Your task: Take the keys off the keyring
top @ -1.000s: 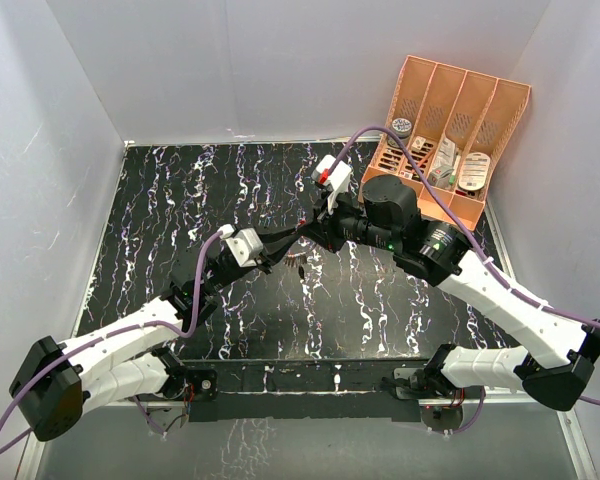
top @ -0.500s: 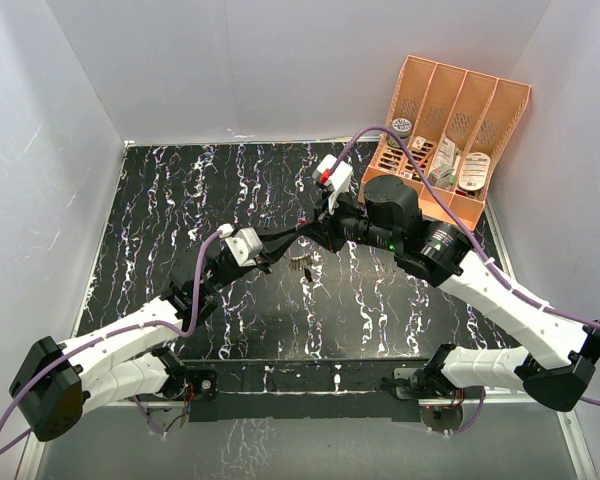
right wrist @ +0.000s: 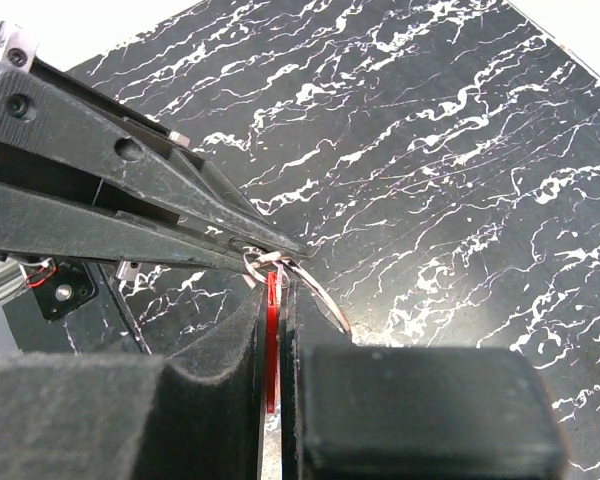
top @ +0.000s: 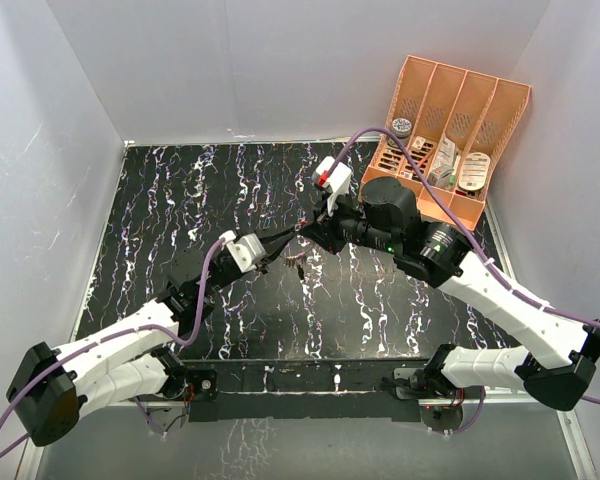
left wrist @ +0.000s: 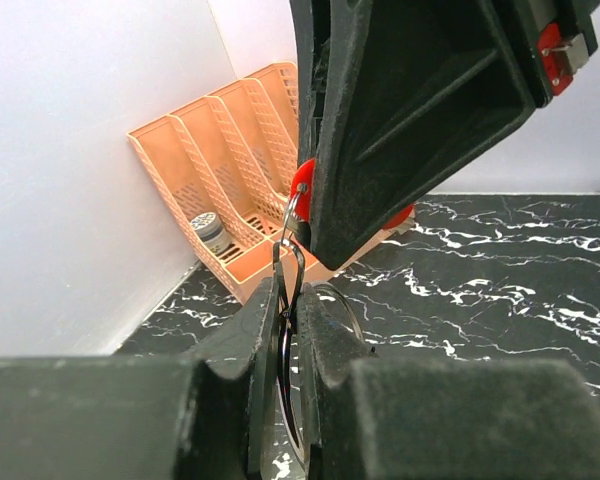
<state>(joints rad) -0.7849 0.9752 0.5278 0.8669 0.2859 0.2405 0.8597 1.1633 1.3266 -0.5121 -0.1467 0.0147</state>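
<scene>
My right gripper is to pull away next, then move down to the bare tabletop below and let go of the red piece, because the piece hangs on the keyring (left wrist: pixel 296 262) that my left gripper holds.
Both grippers meet above the middle of the table. My left gripper (top: pixel 283 244) (left wrist: pixel 288 292) is shut on the thin wire keyring (left wrist: pixel 296 262), which runs edge-on between its fingers. My right gripper (top: pixel 309 229) (right wrist: pixel 276 288) is shut on the small red piece (right wrist: pixel 271 330) (left wrist: pixel 301 182) hanging from the keyring (right wrist: pixel 318 290). In the top view a small bunch of keys (top: pixel 294 264) dangles just below the two fingertips, off the table. The keys do not show clearly in either wrist view.
The orange organiser (top: pixel 450 135) (left wrist: pixel 215 190) stands at the back right corner with small jars and items in its slots. White walls close in the black marbled table (top: pixel 180 200) at the back and both sides.
My left arm has shifted slightly left and toward the front while both grips hold. The dangling keys have swung a little under the fingertips.
</scene>
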